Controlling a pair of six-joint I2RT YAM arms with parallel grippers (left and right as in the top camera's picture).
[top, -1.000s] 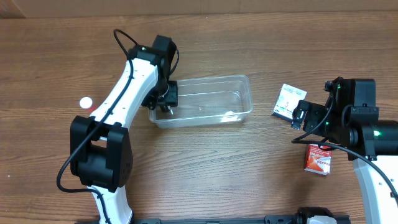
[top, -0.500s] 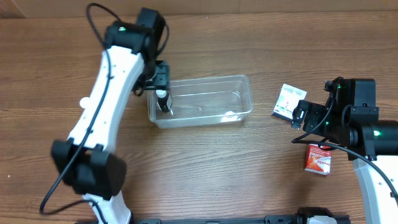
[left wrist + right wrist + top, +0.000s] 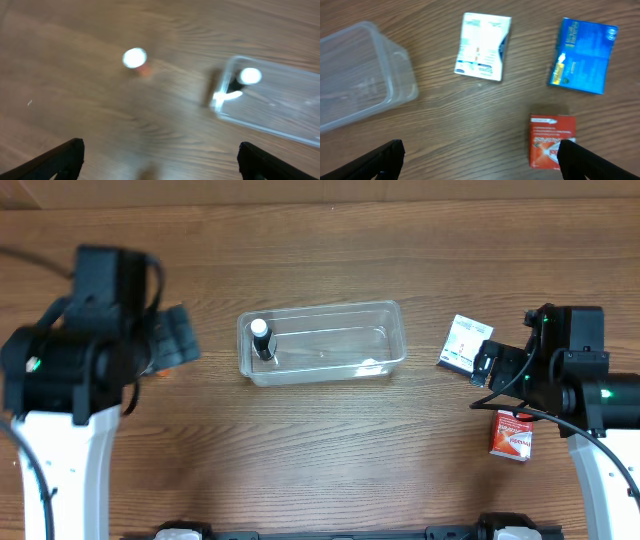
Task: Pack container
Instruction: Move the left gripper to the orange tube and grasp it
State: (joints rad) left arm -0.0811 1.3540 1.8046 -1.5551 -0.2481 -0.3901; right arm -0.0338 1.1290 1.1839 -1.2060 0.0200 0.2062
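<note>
The white-topped orange tube still stands outside the container [image 3: 330, 308], so my left gripper should next go far down onto it, with its open fingers on either side of the tube's top.
The container [image 3: 330, 308], a clear rectangular tub, lies at the table's middle. A small dark bottle with a white cap [image 3: 261, 337] stands upright in its left end. My left gripper [image 3: 170, 338] hangs to the left of the tub, apart from it, open and empty. In the blurred left wrist view the fingers [image 3: 65, 155] stand wide over bare wood, with the container [image 3: 285, 107] and the bottle cap [image 3: 249, 76] at the right. My right gripper [image 3: 487, 366] is open and empty right of the tub, its fingers [image 3: 387, 155] wide above the table.
A white box [image 3: 465, 343] and a red box [image 3: 511, 434] lie near the right arm. The right wrist view also shows a blue box [image 3: 583, 55]. A small white-topped round item [image 3: 134, 57] sits on the wood left of the tub.
My left gripper has opened, letting go of the bottle in the tub's left end, and the arm has swung away to the left. The right arm has not moved.
</note>
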